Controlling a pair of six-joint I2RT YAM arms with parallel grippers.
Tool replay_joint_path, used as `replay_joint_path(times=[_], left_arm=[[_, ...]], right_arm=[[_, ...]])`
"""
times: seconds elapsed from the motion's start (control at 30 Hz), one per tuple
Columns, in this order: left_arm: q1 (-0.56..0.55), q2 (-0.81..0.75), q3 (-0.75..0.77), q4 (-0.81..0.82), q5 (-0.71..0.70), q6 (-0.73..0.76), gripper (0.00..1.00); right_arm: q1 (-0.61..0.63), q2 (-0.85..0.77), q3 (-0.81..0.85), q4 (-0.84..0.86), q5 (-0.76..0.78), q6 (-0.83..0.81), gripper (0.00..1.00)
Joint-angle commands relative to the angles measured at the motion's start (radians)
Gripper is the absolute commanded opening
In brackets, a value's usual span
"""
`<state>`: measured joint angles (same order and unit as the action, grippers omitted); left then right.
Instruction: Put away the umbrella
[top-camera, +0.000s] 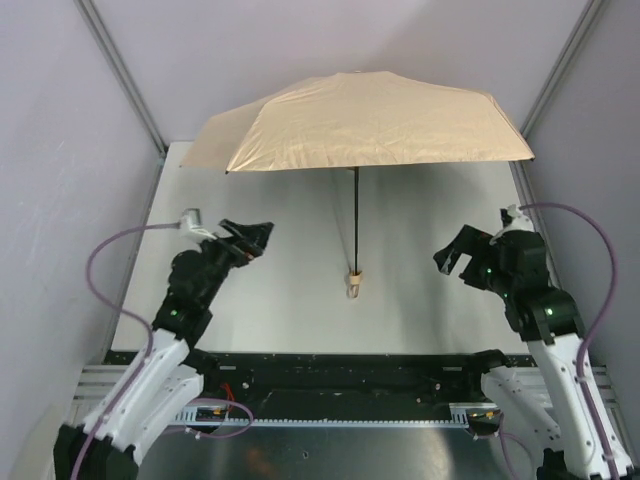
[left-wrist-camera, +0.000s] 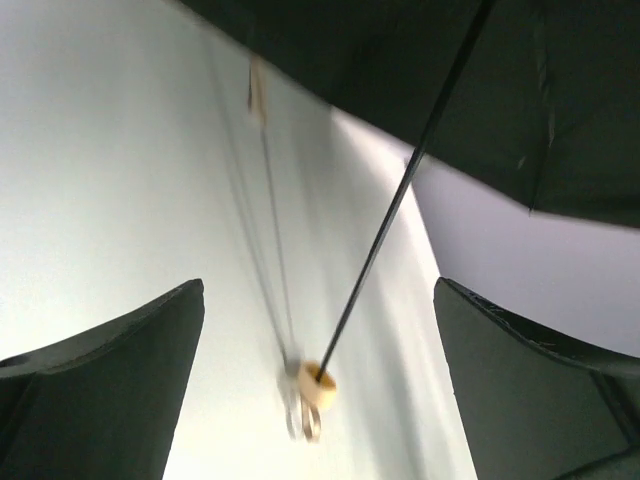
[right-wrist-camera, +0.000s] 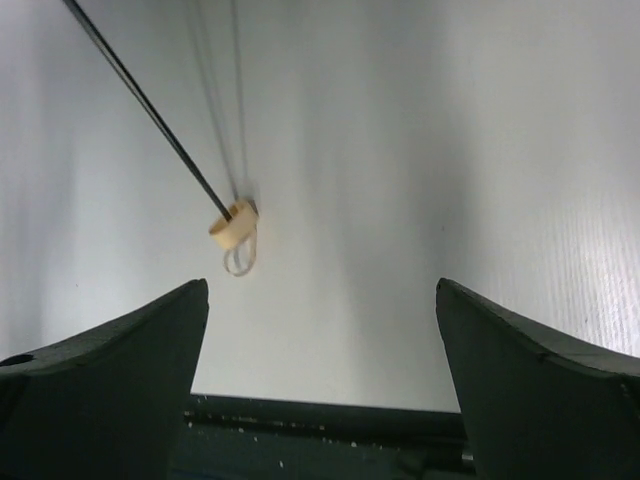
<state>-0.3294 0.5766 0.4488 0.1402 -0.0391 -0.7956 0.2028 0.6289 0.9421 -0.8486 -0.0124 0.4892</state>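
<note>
The umbrella's lower shaft (top-camera: 356, 232) (left-wrist-camera: 372, 258) is bare below the canopy, so I need to move my left gripper to the right in the top view, with its open fingers going around it.
The umbrella (top-camera: 365, 120) is fully open, its tan canopy spread over the back of the table. Its thin black shaft (top-camera: 357, 215) runs down to the pale knob handle (top-camera: 354, 276) with its loop strap, near the table's middle. My left gripper (top-camera: 255, 238) hovers left of the handle, open and empty. My right gripper (top-camera: 450, 258) hovers to its right, also open and empty. In the left wrist view the handle (left-wrist-camera: 318, 385) lies ahead between the wide jaws, under the dark canopy underside (left-wrist-camera: 480, 90). The right wrist view has the handle (right-wrist-camera: 233, 224) up and left of the gripper (right-wrist-camera: 322, 290).
The white table (top-camera: 280, 300) is enclosed by pale walls with metal corner posts (top-camera: 125, 75). A black rail (top-camera: 340, 370) runs along the near edge between the arm bases. Purple cables (top-camera: 110, 250) loop beside each arm.
</note>
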Motion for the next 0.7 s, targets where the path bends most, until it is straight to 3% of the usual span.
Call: replay_joint_path(times=[0.0,0.3,0.67], left_arm=[[-0.045,0.188,-0.049,0.242,0.243,-0.14,0.99],[-0.244,0.662,0.133,0.473,0.307,-0.034,0.99],[-0.281,1.183,0.44,0.569,0.289,0.062,0.89]], right_arm=[[0.013,0.056,-0.055,0.016,-0.053,0.045,0.99],[-0.014,0.1,-0.083,0.048,-0.112,0.131,0.99],[-0.105,0.027,-0.1,0.087,-0.303,0.164,0.99]])
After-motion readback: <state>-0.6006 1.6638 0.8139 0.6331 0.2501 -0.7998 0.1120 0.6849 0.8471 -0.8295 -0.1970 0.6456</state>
